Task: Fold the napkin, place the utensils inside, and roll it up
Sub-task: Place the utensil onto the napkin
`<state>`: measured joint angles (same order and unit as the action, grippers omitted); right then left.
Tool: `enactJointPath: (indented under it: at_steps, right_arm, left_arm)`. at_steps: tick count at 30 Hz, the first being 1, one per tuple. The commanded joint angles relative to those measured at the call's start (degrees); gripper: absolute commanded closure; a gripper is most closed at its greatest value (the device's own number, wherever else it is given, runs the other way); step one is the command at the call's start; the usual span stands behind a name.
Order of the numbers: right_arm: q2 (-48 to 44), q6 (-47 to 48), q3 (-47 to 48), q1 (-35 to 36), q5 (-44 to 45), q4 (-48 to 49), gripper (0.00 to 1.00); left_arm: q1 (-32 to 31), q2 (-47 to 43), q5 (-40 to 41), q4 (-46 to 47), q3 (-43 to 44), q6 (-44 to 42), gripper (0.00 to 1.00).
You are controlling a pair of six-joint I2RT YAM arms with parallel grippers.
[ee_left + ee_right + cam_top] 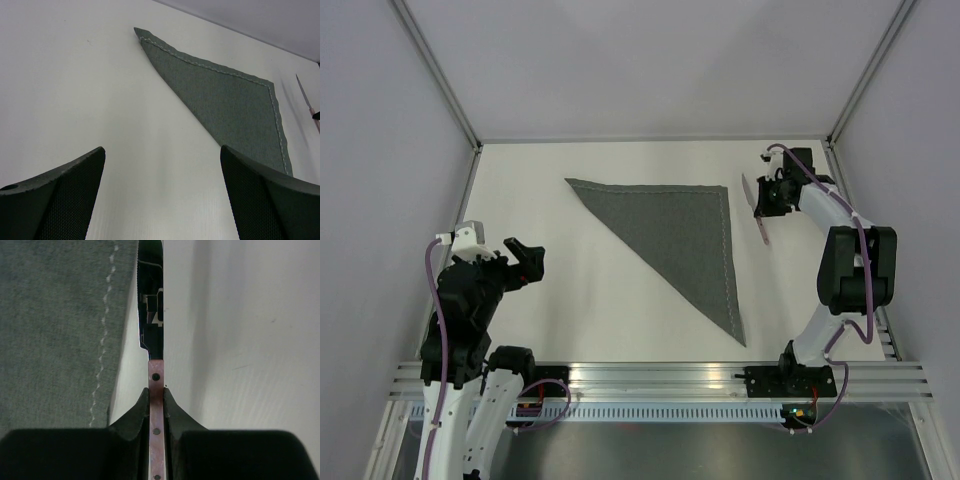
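My right gripper needs to carry the knife (pixel 756 212) over the napkin next, turn it along the long slanted edge (pixel 649 251), lower it and release it. The napkin lies bare.
The dark grey napkin (pixel 680 235) lies folded into a triangle in the middle of the table, its pale stitched edge on the right side; it also shows in the left wrist view (pixel 225 105) and the right wrist view (pixel 55 325). My right gripper (pixel 763 200) is shut on the knife (pixel 756 212), gripping its pinkish riveted handle (pixel 156 390), with the shiny blade (pixel 151 300) pointing away, just right of the napkin's stitched edge. The knife also shows at the far right in the left wrist view (pixel 306 98). My left gripper (pixel 530 262) is open and empty, left of the napkin.
Grey enclosure walls and metal posts (pixel 440 70) bound the white table (pixel 570 300). A metal rail (pixel 660 378) runs along the near edge by the arm bases.
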<state>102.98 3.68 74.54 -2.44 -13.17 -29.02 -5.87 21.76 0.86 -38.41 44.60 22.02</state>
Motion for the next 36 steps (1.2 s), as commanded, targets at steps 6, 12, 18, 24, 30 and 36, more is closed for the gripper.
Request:
enactJointPath:
  at_steps: [6,12,18,24,30,36]
  right_arm:
    - [-6.9,-0.2,-2.0,13.2,-1.1,-2.2,0.99]
    - [-6.8,-1.2,-4.7,22.3,-1.2,1.4,1.0]
    - [-4.2,-2.2,-6.0,29.7,0.7,5.2,1.0]
    - [-2.3,-2.5,-5.3,33.3,1.5,8.0,1.0]
    - [1.0,-3.3,-4.1,36.6,2.7,9.4,1.0]
    - [3.4,-3.5,-2.7,39.3,4.5,10.4,1.0]
  left_arm:
    - [-0.3,1.3,-1.0,1.7,-0.6,-1.8,0.0]
    - [-0.3,1.6,1.6,1.3,-0.4,-1.3,0.0]
    - [-0.3,2.5,2.6,1.1,-0.4,-1.0,0.0]
    - [-0.3,3.3,2.6,1.1,-0.3,-0.9,0.0]
    - [-0.3,3.6,2.5,1.1,-0.3,-0.9,0.0]
    - [-0.3,3.4,2.4,1.1,-0.3,-1.0,0.0]
